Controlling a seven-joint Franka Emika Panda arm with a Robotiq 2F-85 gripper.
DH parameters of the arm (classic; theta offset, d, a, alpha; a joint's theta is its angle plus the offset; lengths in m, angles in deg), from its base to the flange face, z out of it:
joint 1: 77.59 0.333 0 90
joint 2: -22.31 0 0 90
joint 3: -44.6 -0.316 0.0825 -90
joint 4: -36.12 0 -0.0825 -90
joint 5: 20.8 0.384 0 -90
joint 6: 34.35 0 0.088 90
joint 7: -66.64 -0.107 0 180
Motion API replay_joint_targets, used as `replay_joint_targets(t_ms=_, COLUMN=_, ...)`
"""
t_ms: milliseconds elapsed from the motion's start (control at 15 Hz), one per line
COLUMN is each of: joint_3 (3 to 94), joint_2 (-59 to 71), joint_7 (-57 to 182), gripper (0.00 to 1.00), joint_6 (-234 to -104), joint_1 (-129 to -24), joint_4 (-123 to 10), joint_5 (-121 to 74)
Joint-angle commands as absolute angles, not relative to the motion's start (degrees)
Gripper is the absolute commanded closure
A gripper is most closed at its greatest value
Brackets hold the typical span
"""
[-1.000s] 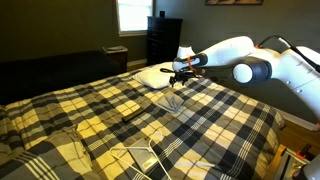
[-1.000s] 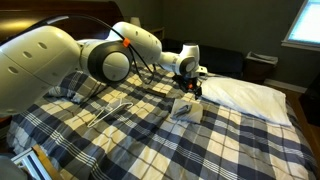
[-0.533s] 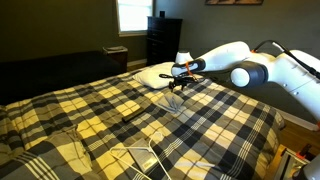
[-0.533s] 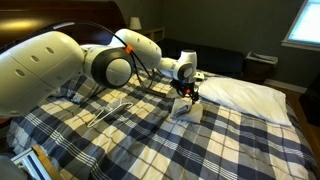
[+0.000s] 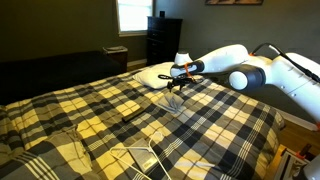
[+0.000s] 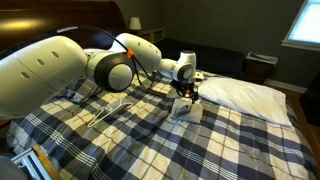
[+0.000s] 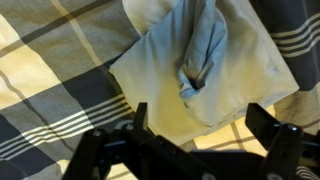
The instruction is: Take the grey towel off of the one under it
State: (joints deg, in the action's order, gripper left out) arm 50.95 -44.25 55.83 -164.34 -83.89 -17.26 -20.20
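Note:
The narrow end at the bunched corner of the grey towel is nearest my open fingers, so next I will lower my gripper there to close on it.
A grey towel [image 7: 203,45] lies crumpled in a narrow bundle on a flat pale grey towel [image 7: 165,85], both on the plaid bedspread [image 5: 120,115]. In both exterior views the towels [image 6: 186,108] [image 5: 175,101] sit just below my gripper [image 6: 188,91] [image 5: 177,83]. In the wrist view my gripper [image 7: 200,125] is open and empty, its two dark fingers on either side of the near edge of the pale grey towel, above it and not touching.
A white pillow [image 6: 245,93] lies on the bed, close to the towels. A white wire hanger [image 5: 140,160] lies on the bedspread near the head. A dark dresser [image 5: 163,40] and a window [image 5: 133,14] stand beyond the bed.
The gripper has moved slightly lower and still hovers over the towels. The towels have not moved.

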Motion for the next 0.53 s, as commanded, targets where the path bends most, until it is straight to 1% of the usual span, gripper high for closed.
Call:
replay_joint_targets(t_ms=0, joint_3=49.78, joint_2=-50.06, joint_7=56.64, gripper=0.0, joint_6=-164.41, joint_1=-84.86, joint_4=-10.34, joint_5=-19.52)
replay_joint_targets(t_ms=467, joint_3=49.18, joint_2=-56.07, joint_7=56.87, gripper=0.0, joint_6=-163.85, joint_1=-85.9, joint_4=-3.88, joint_5=-19.3)
